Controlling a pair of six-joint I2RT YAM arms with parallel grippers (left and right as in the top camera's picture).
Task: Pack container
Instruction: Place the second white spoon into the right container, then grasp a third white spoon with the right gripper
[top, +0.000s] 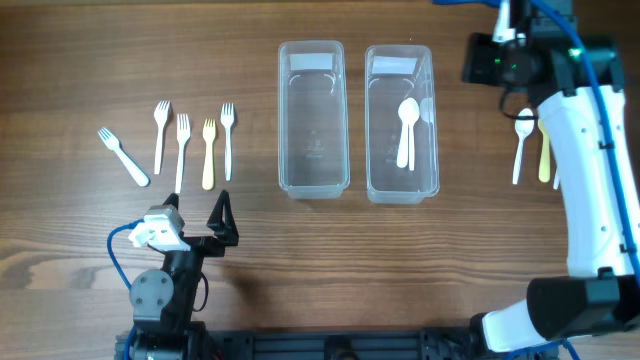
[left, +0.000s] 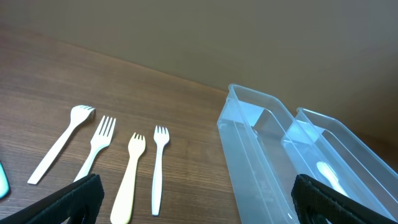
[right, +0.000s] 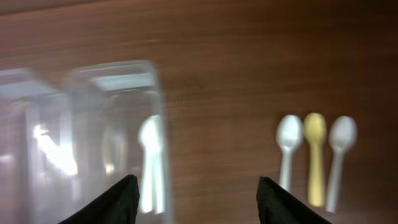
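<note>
I need to lower my right gripper next, moving to the right in the overhead view, onto the white spoon's handle near its bowl (top: 520, 144) (right: 286, 162), because it lies nearest the containers.
Two clear containers stand side by side. The left container (top: 313, 170) is empty. The right container (top: 372, 120) holds white spoons (top: 407, 130). Several forks (top: 182, 150), one of them yellow (top: 208, 153), lie in a row at the left. Loose spoons, white (top: 521, 145) and yellow (top: 544, 155), lie at the right, partly under my right arm. My left gripper (top: 195, 212) is open and empty, just in front of the forks (left: 158, 168). My right gripper (right: 196, 186) is open and empty, high between the right container (right: 118, 71) and the three loose spoons (right: 315, 155).
The right arm (top: 590, 170) stretches along the right side over part of the spoon row. The left arm's base (top: 160, 295) sits at the front left. The right wrist view is blurred.
</note>
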